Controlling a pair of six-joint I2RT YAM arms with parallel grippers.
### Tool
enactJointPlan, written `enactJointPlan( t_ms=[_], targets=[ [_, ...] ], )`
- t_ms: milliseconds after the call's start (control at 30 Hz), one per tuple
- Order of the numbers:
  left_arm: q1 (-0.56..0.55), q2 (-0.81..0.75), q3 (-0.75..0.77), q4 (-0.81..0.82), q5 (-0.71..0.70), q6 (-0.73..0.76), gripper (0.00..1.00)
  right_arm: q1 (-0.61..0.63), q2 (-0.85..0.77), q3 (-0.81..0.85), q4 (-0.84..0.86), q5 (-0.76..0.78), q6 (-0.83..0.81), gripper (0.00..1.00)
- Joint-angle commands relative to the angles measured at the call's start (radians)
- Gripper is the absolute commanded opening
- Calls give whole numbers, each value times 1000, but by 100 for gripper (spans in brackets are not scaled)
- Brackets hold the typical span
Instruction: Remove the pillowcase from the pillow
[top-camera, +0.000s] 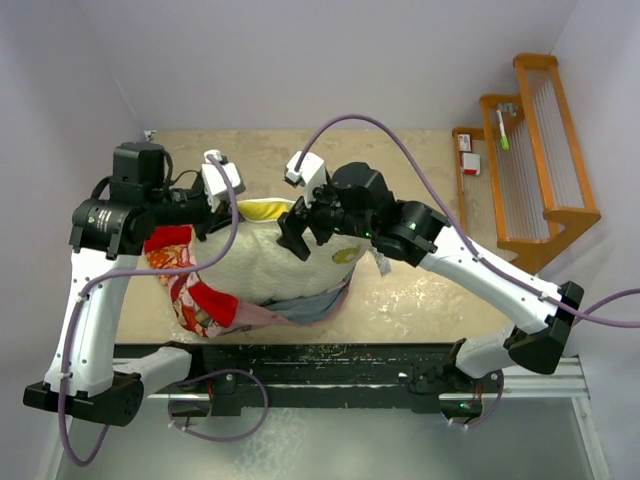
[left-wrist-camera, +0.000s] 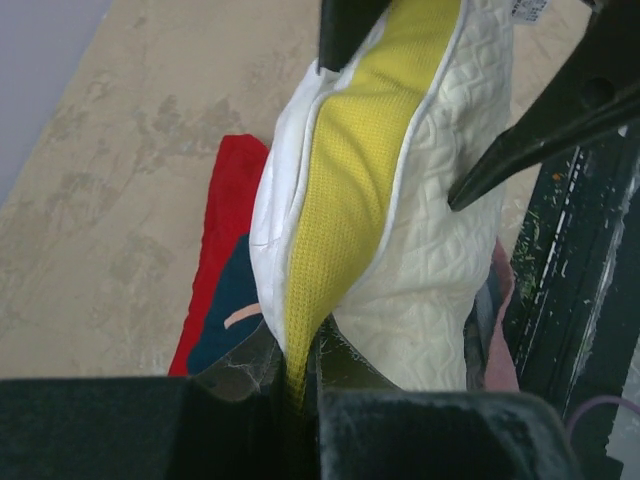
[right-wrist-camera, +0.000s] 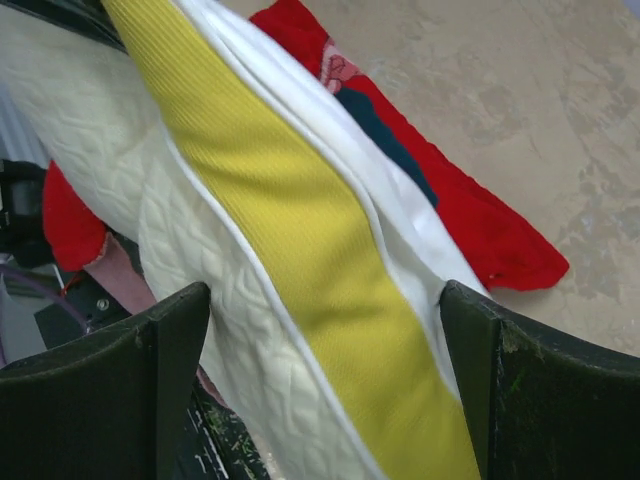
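The pillow's yellow band is already between the right gripper's open fingers, so the robot will lower that gripper a little over the pillow's upturned edge (right-wrist-camera: 378, 385) and close it there.
The white quilted pillow (top-camera: 275, 262) stands on edge in mid-table, its yellow side band (top-camera: 264, 210) turned up and back. The red-orange pillowcase (top-camera: 172, 262) is bunched around its left and near end, the pinkish inside showing at the front. My left gripper (top-camera: 213, 222) is shut on the yellow band, pinching it at the pillow's corner (left-wrist-camera: 291, 372). My right gripper (top-camera: 297, 236) is open; its fingers straddle the pillow's edge with the band between them (right-wrist-camera: 325, 300). The pillowcase lies red under the pillow in the left wrist view (left-wrist-camera: 226, 240) and the right wrist view (right-wrist-camera: 480, 225).
A wooden rack (top-camera: 535, 150) stands off the table's right side, with a small red and white item (top-camera: 468, 160) beside it. The black rail (top-camera: 330, 362) runs along the table's near edge. The beige tabletop (top-camera: 420, 160) lies behind the pillow.
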Motion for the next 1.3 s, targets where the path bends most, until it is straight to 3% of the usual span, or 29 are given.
enactJointPlan(
  t_ms=[0,133,300,367,400,433,467,500,533,633,700,800,867,1067,1267],
  targets=[
    [-79,-14,-3,-1,-36,74,0,2,-53,57,26,-174,-113,97],
    [-95,-19,-9,39,-37,52,0,11,-15,41,7,-301,-152,96],
    [-94,-28,37,69,-18,23,0,12,-24,-107,101,-378,-133,95],
    [-95,-35,58,85,0,-3,0,12,-17,-167,158,-378,-104,90],
    [-95,-34,66,88,15,-20,0,12,-8,-178,173,-345,-101,83],
    [-96,-32,76,86,25,-41,14,12,1,-184,170,-290,-92,64],
    [-96,-28,83,74,29,-45,44,11,2,-187,196,-163,-49,39],
    [-96,-26,84,59,18,-41,73,5,-6,-195,233,-19,-25,7],
    [-95,-26,77,47,-12,-32,96,-16,-35,-210,270,99,9,0],
    [-91,-34,-3,16,-212,60,99,-160,-170,-315,407,96,141,0],
    [-14,-45,-124,32,-312,153,99,-189,-277,-400,500,126,154,0],
    [209,-57,-270,63,-214,312,99,-228,-406,-503,605,96,154,0],
    [298,-32,-331,67,-168,388,99,-258,-460,-543,627,36,145,0],
    [377,34,-450,213,-137,457,99,-308,-518,-586,591,-60,118,0],
    [393,93,-518,80,-37,699,100,-381,-493,-589,571,-78,181,0]
  ],
)
